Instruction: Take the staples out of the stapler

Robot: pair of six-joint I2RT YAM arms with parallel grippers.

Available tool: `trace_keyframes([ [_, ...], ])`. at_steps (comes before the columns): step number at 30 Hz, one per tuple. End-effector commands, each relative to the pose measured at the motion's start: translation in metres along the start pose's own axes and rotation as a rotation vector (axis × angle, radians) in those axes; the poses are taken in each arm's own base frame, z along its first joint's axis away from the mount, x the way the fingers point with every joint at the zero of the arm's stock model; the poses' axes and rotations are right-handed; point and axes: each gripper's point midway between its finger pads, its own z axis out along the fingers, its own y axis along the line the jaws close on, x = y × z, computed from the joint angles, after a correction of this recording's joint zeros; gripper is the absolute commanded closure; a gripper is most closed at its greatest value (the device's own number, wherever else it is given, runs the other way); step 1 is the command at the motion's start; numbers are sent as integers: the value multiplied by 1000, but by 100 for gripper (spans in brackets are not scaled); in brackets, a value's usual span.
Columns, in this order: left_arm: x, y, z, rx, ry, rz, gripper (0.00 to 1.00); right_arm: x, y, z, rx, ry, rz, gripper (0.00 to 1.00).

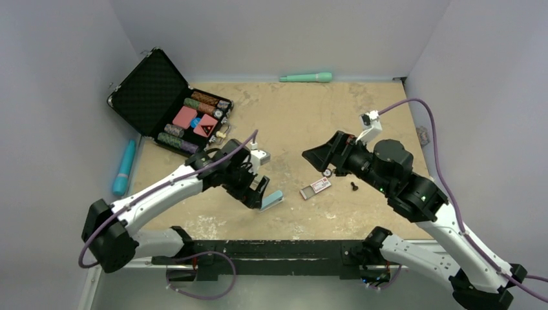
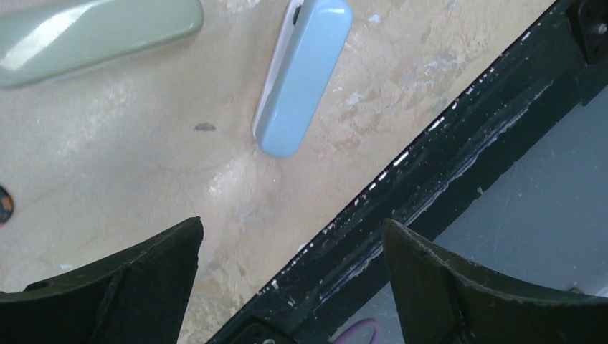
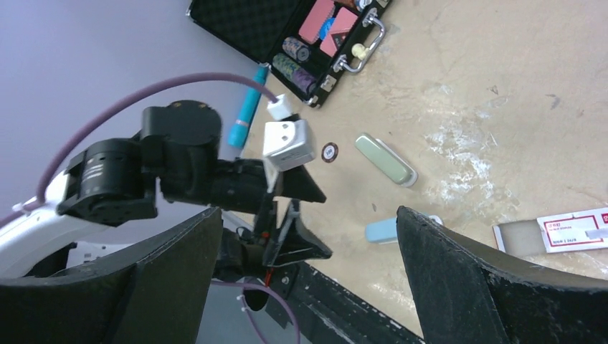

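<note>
The blue stapler is below the left gripper and to its right in the top view, so the left gripper should move across and down onto the closed blue stapler lid's far end [image 1: 278,194] [image 2: 328,16].
A light blue stapler [image 1: 272,199] lies closed on the tan table near the front edge; it also shows in the left wrist view [image 2: 301,75] and the right wrist view [image 3: 383,229]. A pale green stapler [image 2: 93,32] lies closed beside it, also in the right wrist view [image 3: 387,159]. My left gripper [image 1: 254,194] is open and empty, hovering just left of the blue stapler, its jaws [image 2: 292,236] over the table's front edge. My right gripper [image 1: 315,160] is open and empty above the table's middle, facing the left arm [image 3: 308,215].
A red-and-white staple box [image 1: 315,186] and a small black piece [image 1: 353,186] lie under the right gripper. An open black case [image 1: 169,103] with poker chips stands at back left. A teal tube [image 1: 124,168] lies at left, a green one [image 1: 306,77] at the back wall. A black rail [image 1: 271,248] runs along the front.
</note>
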Motion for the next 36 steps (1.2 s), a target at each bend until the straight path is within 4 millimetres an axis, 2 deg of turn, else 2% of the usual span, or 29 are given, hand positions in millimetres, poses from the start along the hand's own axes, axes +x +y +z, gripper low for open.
trace_keyframes([
  [1,-49,-7,13,-8,-70,117,2,-6,1,-20,-18,-41,53,4],
  [4,-61,-12,34,-19,-17,173,6,-1,-3,-25,-18,-39,78,4],
  [6,-57,-13,52,-19,53,199,13,0,-3,-28,-15,-36,84,4],
  [10,-49,-15,76,-31,96,235,14,1,-4,-32,-12,-31,92,4],
  [16,-40,-14,94,-51,122,241,17,5,-6,-34,-16,-26,103,4],
  [24,-44,-3,108,-118,100,273,23,6,0,-37,-42,-13,100,4],
  [28,-44,-2,117,-120,122,273,35,8,1,-38,-50,3,97,4],
  [32,-37,-1,126,-124,146,268,42,11,1,-42,-55,15,98,4],
  [34,-35,-3,128,-118,152,268,54,11,0,-45,-54,11,103,4],
  [36,-35,-6,128,-112,149,268,70,11,0,-49,-54,7,106,4],
])
